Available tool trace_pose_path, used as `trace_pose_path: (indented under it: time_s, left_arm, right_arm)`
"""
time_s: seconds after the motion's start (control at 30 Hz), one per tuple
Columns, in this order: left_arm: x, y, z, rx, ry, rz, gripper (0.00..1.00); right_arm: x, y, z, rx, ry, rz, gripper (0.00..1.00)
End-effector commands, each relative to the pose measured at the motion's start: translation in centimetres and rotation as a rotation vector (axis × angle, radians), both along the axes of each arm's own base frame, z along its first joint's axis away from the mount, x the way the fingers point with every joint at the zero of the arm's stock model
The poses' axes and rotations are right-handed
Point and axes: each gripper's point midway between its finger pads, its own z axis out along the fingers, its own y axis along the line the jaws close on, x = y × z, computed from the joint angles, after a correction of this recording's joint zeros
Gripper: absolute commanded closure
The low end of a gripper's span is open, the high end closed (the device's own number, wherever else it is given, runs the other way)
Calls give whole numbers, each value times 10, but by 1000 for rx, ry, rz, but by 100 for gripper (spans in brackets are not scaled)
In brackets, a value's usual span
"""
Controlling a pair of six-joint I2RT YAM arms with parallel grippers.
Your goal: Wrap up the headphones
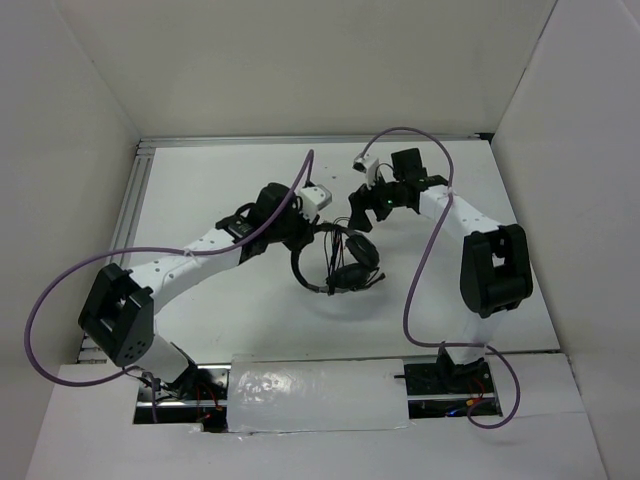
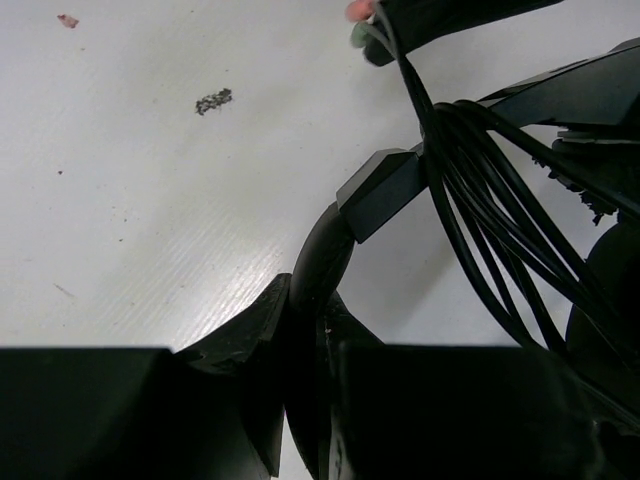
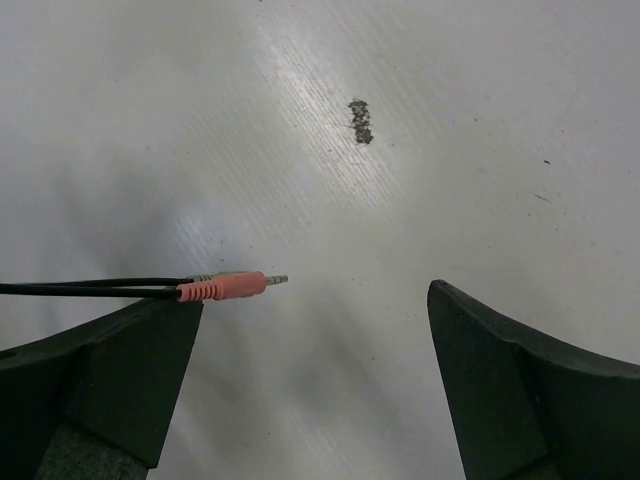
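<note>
My left gripper should move the headphones [image 1: 340, 262] outward and down and let go of them on the clear far corner of the table by the metal bar [image 1: 189, 172], because the cord already loops around the headband.
The black headphones [image 1: 340, 262] are held up above the table's middle, earcups toward the right. My left gripper [image 1: 303, 230] is shut on the curved headband [image 2: 322, 262]. The thin black cord [image 2: 480, 200] runs in several loops around the headband next to an earcup [image 2: 610, 290]. My right gripper [image 1: 364, 205] hovers just behind the headphones, open and holding nothing [image 3: 315, 330]. The cord's end, with a pink plug [image 3: 225, 287] and a green plug behind it, hangs free just above the right gripper's left finger [image 3: 120, 370]. The plugs also show at the top of the left wrist view [image 2: 362, 15].
Thick purple robot cables [image 1: 428, 250] loop beside both arms. A metal rail [image 1: 140, 190] runs along the table's left edge, and white walls close in the back and sides. A clear plastic sheet [image 1: 315, 395] covers the front edge. A dark speck [image 3: 359, 120] marks the table.
</note>
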Motion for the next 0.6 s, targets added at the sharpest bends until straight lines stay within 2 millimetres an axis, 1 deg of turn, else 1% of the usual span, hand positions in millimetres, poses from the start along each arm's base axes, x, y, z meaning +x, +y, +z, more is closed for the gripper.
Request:
trace_pose_path:
  time_s: [0.0, 0.07, 0.1, 0.13, 0.2, 0.23, 0.27, 0.3, 0.33, 0.37, 0.4, 0.43, 0.5, 0.53, 0.57]
  left_arm:
    - [16, -6, 45, -139, -50, 13, 100]
    - [24, 3, 47, -148, -41, 52, 100]
    - [27, 8, 44, -145, -22, 74, 100]
    - [36, 17, 46, -145, -21, 108, 100]
    - [44, 27, 44, -145, -1, 148, 100]
    - [57, 46, 41, -140, 15, 206, 100]
    - [59, 45, 42, -142, 13, 206, 100]
    - [69, 56, 44, -148, 17, 247, 100]
    - [76, 62, 41, -146, 26, 275, 100]
    - [84, 74, 39, -150, 41, 310, 100]
    - [90, 80, 43, -152, 37, 334, 100]
    - [97, 87, 37, -140, 48, 366, 100]
    - [113, 108, 31, -109, 55, 447, 100]
    - [121, 120, 33, -113, 50, 479, 100]
    - [124, 124, 31, -117, 62, 489, 100]
  right_arm:
    - [29, -1, 26, 48, -69, -84, 0]
    - [33, -7, 27, 42, -78, -116, 0]
    - [34, -10, 31, 44, -82, -137, 0]
    - [37, -16, 31, 42, -87, -167, 0]
    - [41, -24, 32, 49, -82, -217, 0]
    - [44, -32, 35, 67, -77, -252, 0]
    - [46, -36, 35, 70, -72, -266, 0]
    - [49, -43, 35, 76, -63, -288, 0]
    - [50, -46, 34, 84, -49, -309, 0]
    - [53, -51, 34, 83, -44, -327, 0]
    - [54, -54, 30, 84, -26, -339, 0]
    - [56, -60, 28, 89, -12, -357, 0]
    - [57, -63, 27, 108, 3, -381, 0]
    - [58, -65, 28, 114, -5, -393, 0]
    - [59, -66, 29, 119, -13, -401, 0]
